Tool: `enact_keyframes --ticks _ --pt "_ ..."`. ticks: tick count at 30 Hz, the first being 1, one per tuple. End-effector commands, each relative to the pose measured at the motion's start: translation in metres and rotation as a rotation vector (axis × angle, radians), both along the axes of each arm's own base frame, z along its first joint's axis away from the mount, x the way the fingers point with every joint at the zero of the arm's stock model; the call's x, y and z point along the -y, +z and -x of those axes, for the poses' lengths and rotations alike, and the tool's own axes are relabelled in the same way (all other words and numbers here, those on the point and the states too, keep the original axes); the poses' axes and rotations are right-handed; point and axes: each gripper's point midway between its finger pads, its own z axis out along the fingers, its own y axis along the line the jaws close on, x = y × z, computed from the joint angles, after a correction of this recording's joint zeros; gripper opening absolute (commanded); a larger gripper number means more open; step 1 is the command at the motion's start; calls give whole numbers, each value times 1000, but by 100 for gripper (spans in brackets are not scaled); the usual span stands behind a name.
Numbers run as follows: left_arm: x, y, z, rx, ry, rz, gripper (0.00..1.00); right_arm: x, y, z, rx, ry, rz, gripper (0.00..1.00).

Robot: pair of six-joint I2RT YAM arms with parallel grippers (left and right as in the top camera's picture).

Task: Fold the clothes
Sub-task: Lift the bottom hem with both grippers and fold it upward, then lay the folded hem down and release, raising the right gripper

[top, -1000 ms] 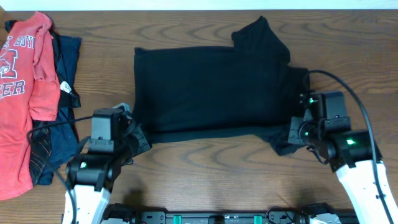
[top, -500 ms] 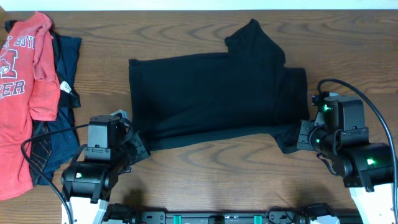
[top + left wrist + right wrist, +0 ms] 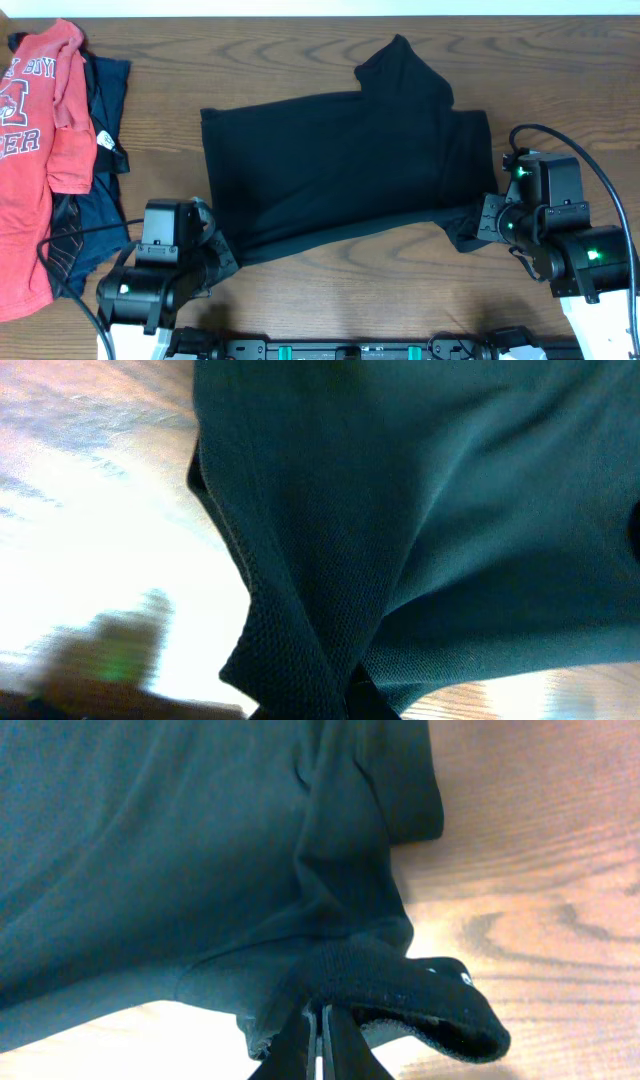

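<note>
The robot will next use its left gripper to carry the raised corner outward and down onto the shirt's flat side border [image 3: 226, 198] [image 3: 245, 410] and release it.
The black short-sleeved shirt [image 3: 330, 160] lies spread on the wooden table, one sleeve pointing to the far edge. My left gripper [image 3: 222, 258] is shut on its near left corner; in the left wrist view the fabric [image 3: 400, 510] fills the frame above the jaws [image 3: 350, 705]. My right gripper [image 3: 482, 222] is shut on its near right edge; the right wrist view shows the jaws [image 3: 320, 1035] pinching the shirt's ribbed edge [image 3: 400, 985]. An orange-red lettered T-shirt [image 3: 35, 150] and a navy garment [image 3: 95, 215] lie at the left.
The wooden table [image 3: 350, 285] shows bare in front of the shirt and at the far right. A black cable [image 3: 590, 185] loops from the right arm. A black rail [image 3: 350, 350] runs along the near table edge.
My left gripper has pulled back toward the near edge, dragging the black shirt with it. The shirt's left side has shifted left and its lower hem now slants.
</note>
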Motion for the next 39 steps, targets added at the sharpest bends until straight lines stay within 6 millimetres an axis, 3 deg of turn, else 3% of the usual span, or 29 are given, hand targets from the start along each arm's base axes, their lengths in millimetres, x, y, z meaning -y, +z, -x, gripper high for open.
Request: enact_keyframes --ticks 1,10,14,23,34,39 --pt "-8 4 6 16 15 -55 6 3 1 2 -3 -37 8 1" --pt "3 -14 23 -33 -21 -69 6 -11 -33 26 -77 -31 1 1" --pt "-1 -14 18 -6 -5 -119 6 -17 -34 21 -57 -4 9 1" --pt "4 -24 -8 -24 3 -136 6 -27 -40 -17 -22 55 42 1" --pt "16 -57 -52 -70 8 -158 6 -20 -43 -92 -10 44 81 1" --pt "13 -65 -62 -78 34 -158 6 -19 -48 -118 -29 57 64 1"
